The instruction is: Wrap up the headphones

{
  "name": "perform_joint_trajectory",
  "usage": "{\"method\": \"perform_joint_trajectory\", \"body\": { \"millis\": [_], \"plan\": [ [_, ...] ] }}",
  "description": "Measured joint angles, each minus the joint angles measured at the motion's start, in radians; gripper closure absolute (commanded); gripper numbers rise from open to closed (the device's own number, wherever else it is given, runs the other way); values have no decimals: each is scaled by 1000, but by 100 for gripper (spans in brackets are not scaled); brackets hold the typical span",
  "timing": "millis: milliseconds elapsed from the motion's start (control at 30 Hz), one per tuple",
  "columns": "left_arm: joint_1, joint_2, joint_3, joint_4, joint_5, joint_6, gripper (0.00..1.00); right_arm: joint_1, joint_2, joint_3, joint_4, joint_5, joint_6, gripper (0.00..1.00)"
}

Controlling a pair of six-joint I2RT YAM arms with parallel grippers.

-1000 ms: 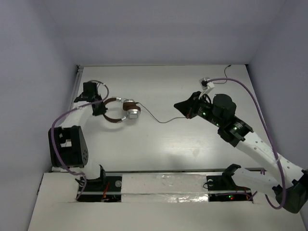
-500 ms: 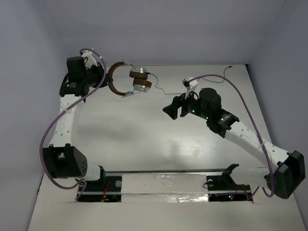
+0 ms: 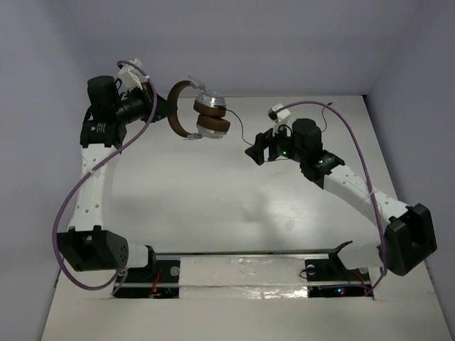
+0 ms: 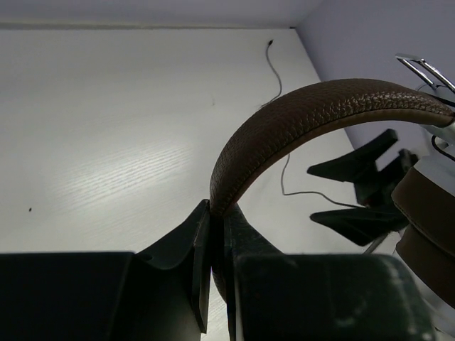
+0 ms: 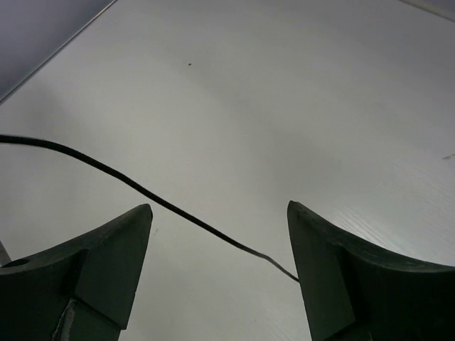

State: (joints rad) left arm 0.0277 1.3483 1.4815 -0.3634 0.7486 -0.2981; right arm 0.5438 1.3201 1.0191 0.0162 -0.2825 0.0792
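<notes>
My right gripper is open with the thin dark cable crossing only near its fingertips, so it will lower toward the table next, taking the cable deeper inside, and close.
The headphones (image 3: 202, 117) hang in the air at the back left, brown headband (image 4: 320, 106) on the left and silver earcups (image 3: 211, 115) on the right. My left gripper (image 3: 163, 111) is shut on the headband, which the left wrist view shows pinched between its fingers (image 4: 217, 217). The thin dark cable (image 3: 237, 131) drops from the earcups toward my right gripper (image 3: 254, 150). That gripper stands open well above the table. In the right wrist view the cable (image 5: 178, 213) runs loose across the gap between its fingers, touching neither. The cable's far end (image 4: 276, 71) lies on the table.
White table (image 3: 213, 206) with pale walls on three sides. Thick purple arm cables (image 3: 352, 142) loop beside the left arm (image 3: 67, 206) and over the right arm. Both arm bases stand at the near edge by a foil-covered strip (image 3: 242, 266).
My left arm has lifted the headphones off the table, up and toward the back. My right gripper has opened, let go of the cable and moved left.
</notes>
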Motion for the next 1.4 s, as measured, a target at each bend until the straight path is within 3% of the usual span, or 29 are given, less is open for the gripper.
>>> {"method": "perform_joint_trajectory", "body": {
  "millis": [467,733,1067,1133,1267,1400],
  "plan": [
    [0,-9,27,78,119,-101,100,-56,259,39,151,-153,12,26],
    [0,-5,128,122,154,-208,100,-58,305,43,238,-169,31,29],
    [54,35,275,225,220,-352,100,-58,272,-93,339,-150,87,30],
    [80,46,279,247,234,-386,100,-59,247,-137,369,-147,103,41],
    [101,69,286,274,237,-427,100,-59,235,-171,410,-163,139,94],
    [99,39,177,345,226,-465,100,-52,251,-169,435,-191,184,100]
  ]
}}
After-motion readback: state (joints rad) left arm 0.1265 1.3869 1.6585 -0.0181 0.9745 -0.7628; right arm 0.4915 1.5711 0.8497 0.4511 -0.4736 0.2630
